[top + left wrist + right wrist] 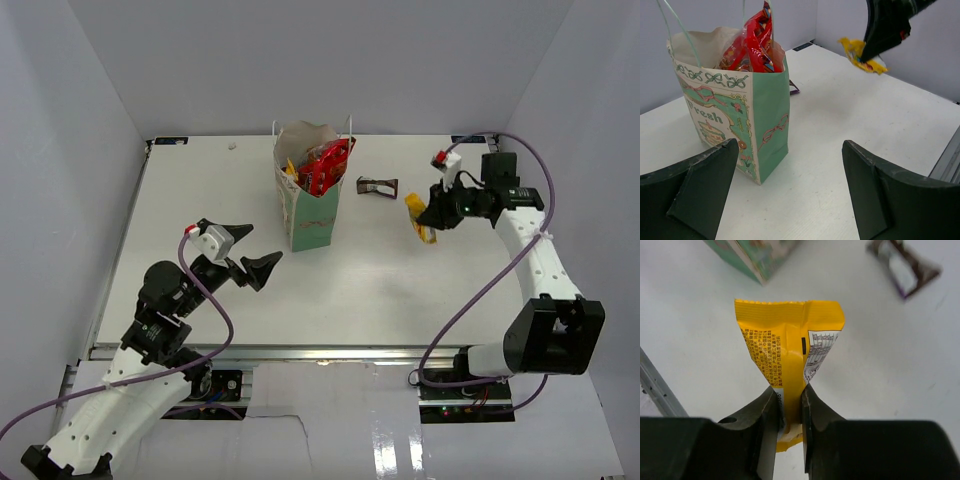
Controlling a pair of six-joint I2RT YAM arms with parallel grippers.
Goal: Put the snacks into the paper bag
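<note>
My right gripper next rises outward, left in the top view, and dips over the bag's opening (303, 154) to release, as the packets leave room there.
The mint-green paper bag (312, 215) stands upright at mid-table with red-orange packets (326, 165) sticking out of its top; it also shows in the left wrist view (767, 117). My right gripper (428, 212) is shut on a yellow bar (790, 347) and holds it above the table, right of the bag; the bar also shows in the top view (418, 217) and the left wrist view (860, 54). A dark brown bar (377, 186) lies on the table between bag and right gripper, also in the right wrist view (904, 267). My left gripper (252, 250) is open and empty, front-left of the bag.
White walls enclose the table on three sides. The metal front rail (300, 352) runs along the near edge. The right arm's purple cable (480, 290) loops over the table's right side.
</note>
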